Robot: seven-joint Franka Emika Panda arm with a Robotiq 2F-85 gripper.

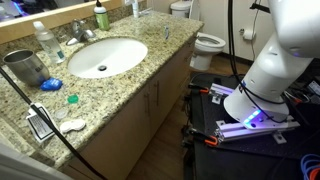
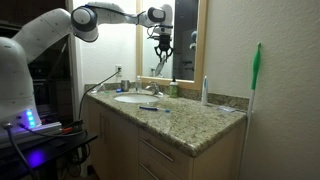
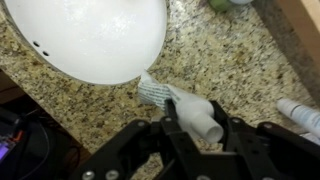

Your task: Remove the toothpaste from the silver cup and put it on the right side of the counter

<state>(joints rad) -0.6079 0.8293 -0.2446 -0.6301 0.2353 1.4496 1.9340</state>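
I should next use my gripper to lower the toothpaste (image 3: 180,103) away from the sink toward the bare granite past its rim (image 3: 228,80) and let it go, because it is still high above the counter.
In the wrist view my gripper (image 3: 197,118) is shut on the toothpaste (image 3: 180,103), a whitish tube held crosswise between the fingers with its cap pointing toward the camera. It hangs above the granite counter (image 3: 220,60), just past the rim of the white sink (image 3: 90,40). In an exterior view the gripper (image 2: 162,45) is high above the counter, in front of the mirror. The silver cup (image 1: 25,67) stands at the counter's far end beside the sink, away from the gripper.
A clear bottle (image 1: 45,42) and a green bottle (image 1: 101,17) stand behind the sink. A blue item (image 1: 50,85), a green cap (image 1: 72,99) and a white item (image 1: 72,125) lie near the cup. A white tube tip (image 3: 300,115) lies close by. A toilet (image 1: 205,42) is past the counter's end.
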